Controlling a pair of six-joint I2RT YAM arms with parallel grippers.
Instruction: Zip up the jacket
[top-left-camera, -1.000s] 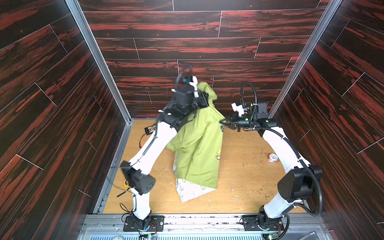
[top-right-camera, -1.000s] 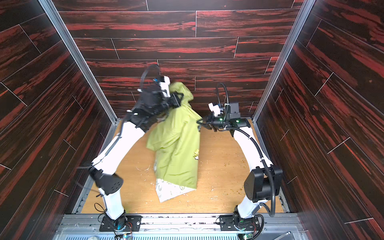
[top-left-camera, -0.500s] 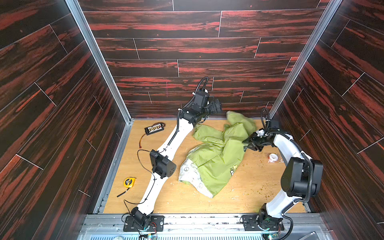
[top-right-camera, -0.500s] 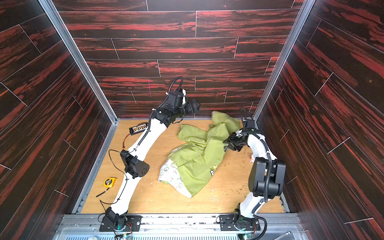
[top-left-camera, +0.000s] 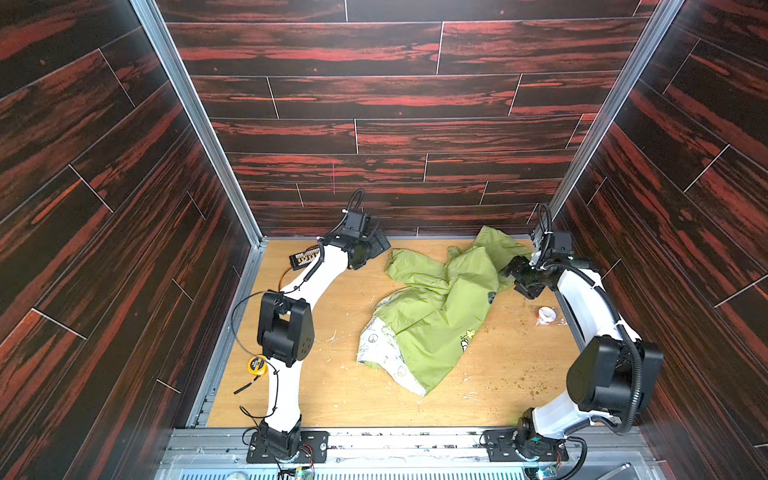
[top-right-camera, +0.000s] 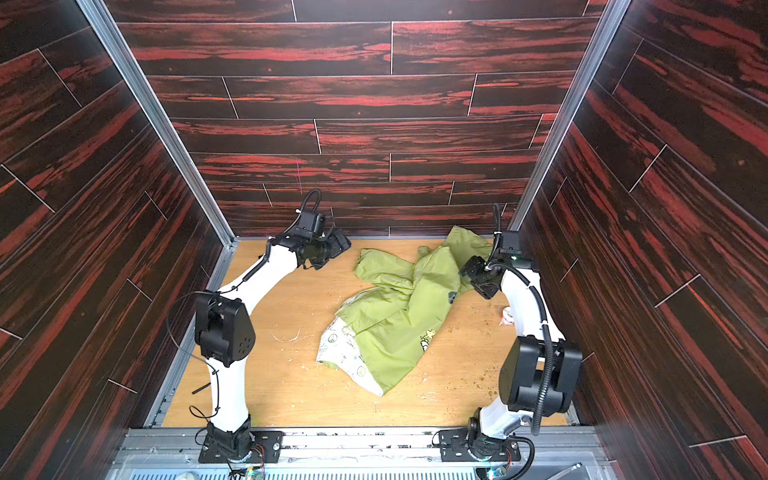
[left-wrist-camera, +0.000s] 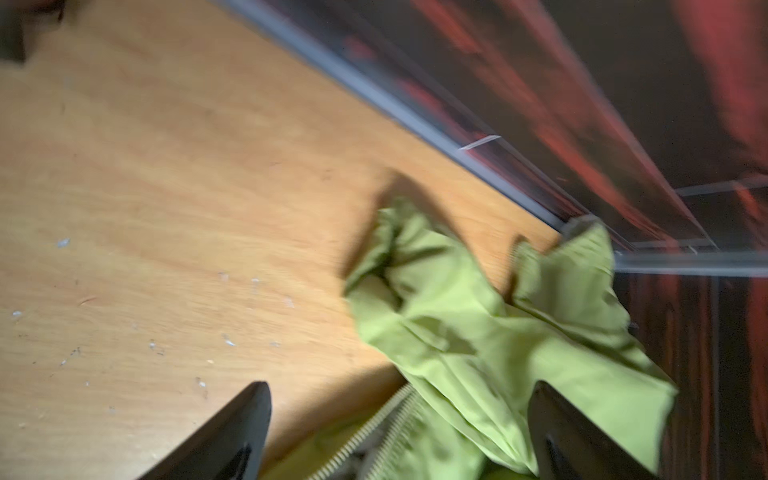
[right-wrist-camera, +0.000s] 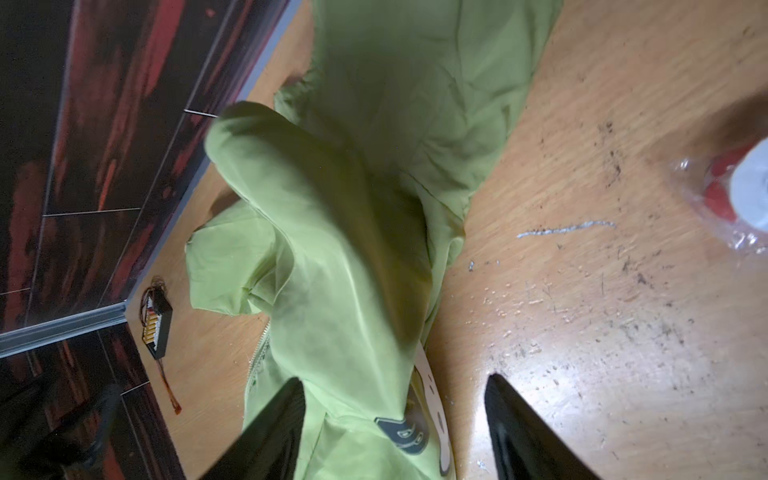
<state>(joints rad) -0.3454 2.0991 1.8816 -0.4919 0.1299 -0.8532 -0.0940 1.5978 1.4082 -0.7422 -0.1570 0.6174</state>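
Note:
My left gripper should go down and across with its fingers open, toward my right gripper, onto the raised cloth of the bunched fold at the jacket's back corner (top-left-camera: 405, 264) (left-wrist-camera: 420, 316), which is below.
The olive-green jacket (top-left-camera: 440, 307) (top-right-camera: 399, 307) lies crumpled on the wooden table, right of the middle, with its pale printed lining (top-left-camera: 380, 347) turned out at the near hem. My left gripper (top-left-camera: 380, 245) (top-right-camera: 343, 245) hovers at the back, just left of the jacket, open and holding nothing. In the left wrist view its jaws (left-wrist-camera: 399, 388) stand wide over a blurred stretch of zipper teeth (left-wrist-camera: 374, 432). My right gripper (top-left-camera: 515, 280) (top-right-camera: 478, 280) is open at the jacket's right edge. Loose cloth lies between its jaws (right-wrist-camera: 395, 378), with a dark patch (right-wrist-camera: 401, 432) close by.
A yellow tape measure (top-left-camera: 257, 365) lies by the left arm. At the back left there is a black connector board (top-left-camera: 305, 258) (right-wrist-camera: 157, 328). A small tape roll (top-left-camera: 546, 314) (right-wrist-camera: 748, 187) sits near the right arm. Dark wood walls close in three sides.
Both grippers opened and let the jacket go. It fell from hanging to a heap on the table. Both arms came down and moved apart toward the back corners.

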